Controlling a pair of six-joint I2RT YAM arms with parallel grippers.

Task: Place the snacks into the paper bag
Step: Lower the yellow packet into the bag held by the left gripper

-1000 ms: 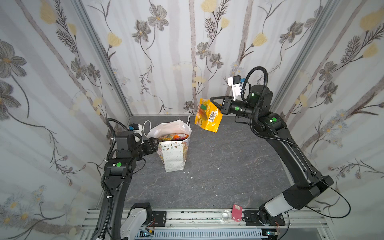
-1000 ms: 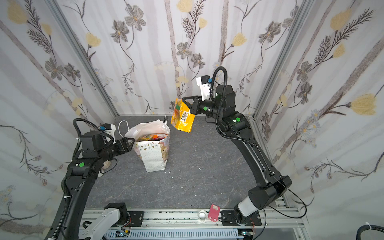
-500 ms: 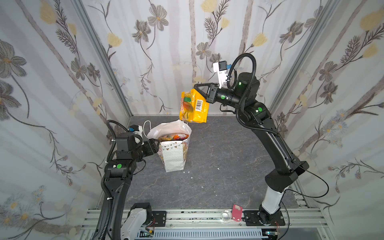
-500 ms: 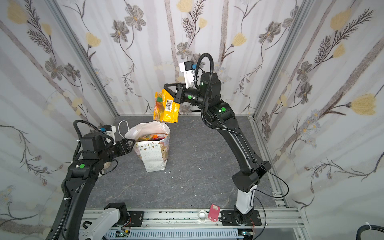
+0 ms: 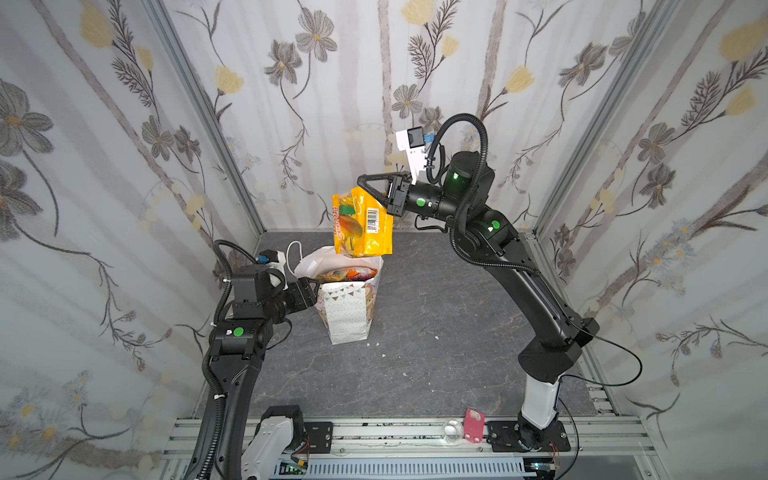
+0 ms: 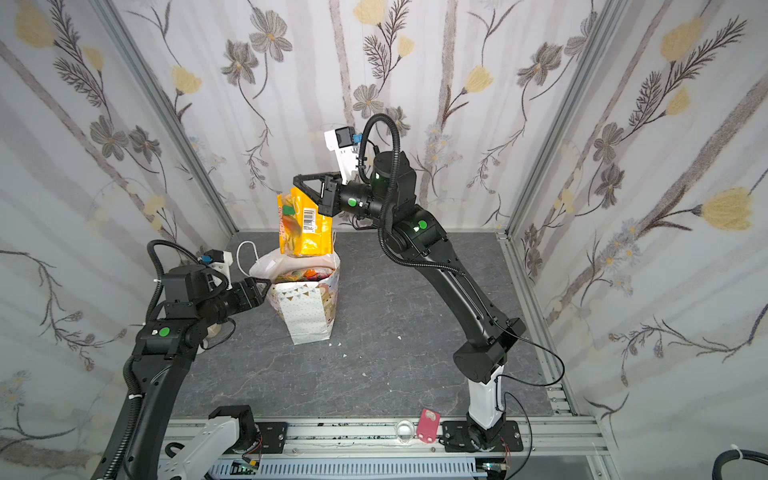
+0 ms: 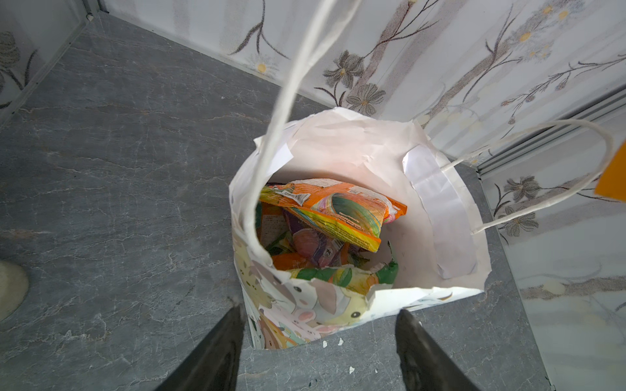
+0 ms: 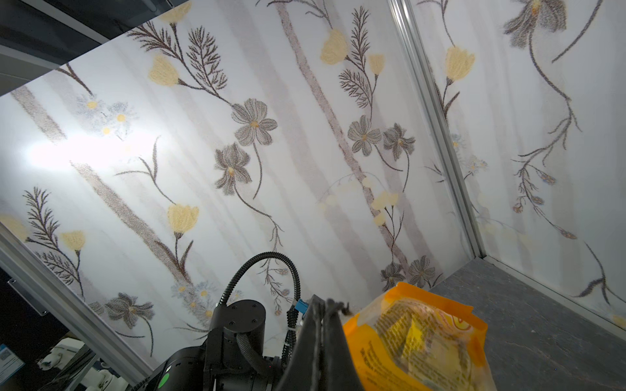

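I should lower my right gripper next so the yellow-orange packet sinks inside, then let go of the packet's top edge. The packet is hanging above the white paper bag's opening [image 5: 342, 269].
The white paper bag [image 5: 347, 307] [image 6: 307, 311] stands upright at the back left of the grey table, its mouth open. Several snacks [image 7: 335, 213] lie inside, orange, purple and green packets well below the rim [image 5: 347, 274]. My right gripper [image 5: 360, 181] [image 6: 296, 183] [image 8: 325, 304] is shut on the top edge of a yellow-orange packet [image 5: 362, 222] [image 6: 304, 224] [image 8: 416, 342], which hangs upright just above the bag's mouth. My left gripper [image 5: 313, 286] [image 6: 264, 286] [image 7: 318, 311] stands open beside the bag's left side near the rim, holding nothing.
White cord handles [image 7: 294, 101] rise from the bag's rim. Small white scraps [image 5: 376, 344] lie on the table beside the bag. A pink tag [image 5: 473, 430] and a clear round piece [image 5: 452, 428] sit on the front rail. Flowered walls close three sides.
My right arm has carried the yellow-orange packet leftward from the back middle to above the bag's mouth. The left arm and the bag have not moved.
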